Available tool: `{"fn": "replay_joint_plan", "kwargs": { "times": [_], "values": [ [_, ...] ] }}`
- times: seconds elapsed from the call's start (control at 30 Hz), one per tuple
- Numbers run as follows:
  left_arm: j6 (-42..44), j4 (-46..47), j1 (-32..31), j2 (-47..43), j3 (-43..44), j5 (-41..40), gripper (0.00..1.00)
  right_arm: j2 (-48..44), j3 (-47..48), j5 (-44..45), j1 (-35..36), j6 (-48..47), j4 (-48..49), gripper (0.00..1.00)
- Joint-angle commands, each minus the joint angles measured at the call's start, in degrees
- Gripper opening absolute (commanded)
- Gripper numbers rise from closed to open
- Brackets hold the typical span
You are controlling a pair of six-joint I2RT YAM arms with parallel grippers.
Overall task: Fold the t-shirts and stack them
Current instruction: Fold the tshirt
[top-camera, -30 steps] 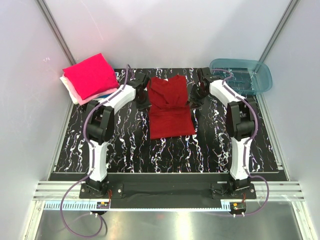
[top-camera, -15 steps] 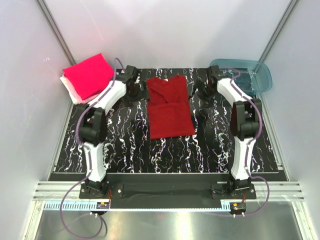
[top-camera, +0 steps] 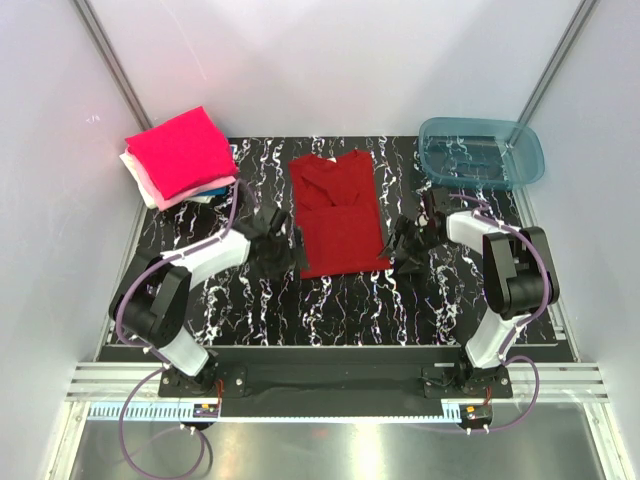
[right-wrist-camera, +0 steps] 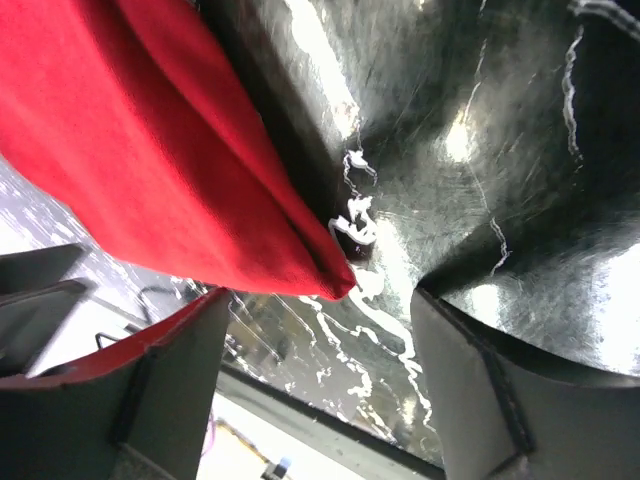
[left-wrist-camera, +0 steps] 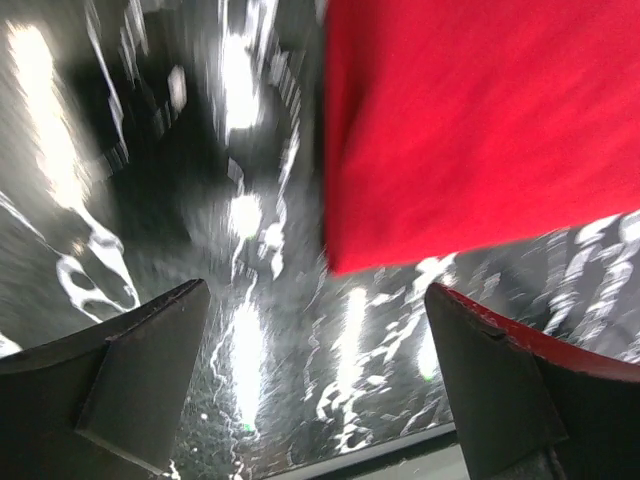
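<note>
The left gripper comes down onto the t-shirt's near corner (top-camera: 304,275) (left-wrist-camera: 338,262) beside it and closes next, since that corner lies just beyond the open fingers.
The dark red t-shirt (top-camera: 338,215) lies flat mid-table as a long strip with its sleeves folded in, collar at the far end. My left gripper (top-camera: 276,247) is low beside its near left corner and stands open. In the left wrist view that gripper (left-wrist-camera: 320,390) holds nothing, and the shirt's corner (left-wrist-camera: 470,130) lies just beyond the fingers. My right gripper (top-camera: 408,246) is open beside the near right corner. In the right wrist view the hem corner (right-wrist-camera: 330,280) pokes toward the gap of the empty gripper (right-wrist-camera: 320,385). A stack of folded t-shirts (top-camera: 180,150), magenta-pink on top, sits at the back left.
A teal see-through tub (top-camera: 482,152) stands at the back right corner. The black marbled mat (top-camera: 340,310) covers the table. White walls close in the sides and back. The metal rail with both arm bases runs along the near edge.
Both grippers have opened and let go of the shirt's upper part. Both have swung from the far sleeve area down to the shirt's near corners.
</note>
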Motion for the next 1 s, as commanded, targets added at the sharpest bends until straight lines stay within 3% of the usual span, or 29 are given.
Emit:
{"fn": "replay_joint_plan", "kwargs": {
  "times": [0.0, 0.1, 0.23, 0.43, 0.73, 0.8, 0.87, 0.97],
  "values": [
    [-4.45, 10.27, -1.34, -1.13, -3.85, 1.50, 0.94, -1.83, -2.42, -2.48, 0.11, -0.21, 6.62, 0.78],
    [-6.65, 14.57, -2.31, -0.96, -7.72, 2.37, 0.93, -0.95, -3.65, -3.53, 0.11, -0.04, 8.29, 0.67],
    [-8.15, 17.56, -3.80, -0.34, -9.93, 1.94, 0.89, 0.55, -4.44, -4.67, 0.19, 0.40, 9.70, 0.36],
    [-9.91, 20.99, -4.51, 1.15, -11.95, 1.84, 0.74, 1.25, -5.06, -4.50, 0.19, 0.14, 10.32, 0.24],
    [-10.70, 21.79, -5.92, 3.70, -12.48, 0.97, 0.31, 1.87, -5.85, -5.03, 0.11, 0.40, 11.02, 0.08],
    [-10.61, 21.79, -6.00, 3.62, -12.48, 0.88, 0.15, 1.52, -6.38, -5.46, 0.19, 0.75, 11.37, 0.00],
    [-10.70, 21.27, -6.00, 3.35, -12.39, 0.79, 0.03, 0.64, -7.43, -5.64, 0.28, 1.36, 11.29, 0.00],
    [-10.79, 18.90, -6.70, 1.61, -12.13, 0.01, 0.00, -3.39, -10.23, -5.38, 0.19, 3.20, 11.11, 0.00]
  ]
}}
